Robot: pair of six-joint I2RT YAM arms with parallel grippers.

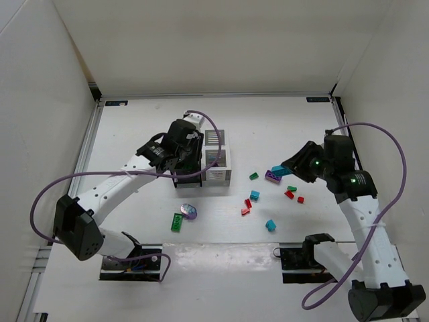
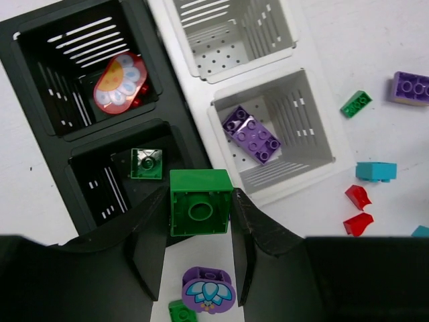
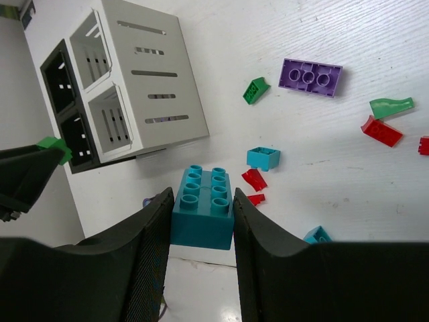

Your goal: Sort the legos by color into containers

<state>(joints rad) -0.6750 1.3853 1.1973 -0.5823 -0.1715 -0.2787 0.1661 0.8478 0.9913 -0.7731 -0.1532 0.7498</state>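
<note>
The near black bin already holds a green brick, so to get over that bin's opening, my left gripper will lower slightly and shift from the bin's rim first.
My left gripper is shut on a green square lego, held above the near black bin of the containers. That bin holds a small green brick. The far black bin holds a red oval piece. One white bin holds a purple brick; the other white bin looks empty. My right gripper is shut on a teal two-by-four lego, lifted above the table to the right of the containers. In the top view the left gripper hangs over the black bins.
Loose legos lie right of the bins: a purple brick, green pieces, teal ones and red ones. A purple flower piece and a green plate lie in front of the bins.
</note>
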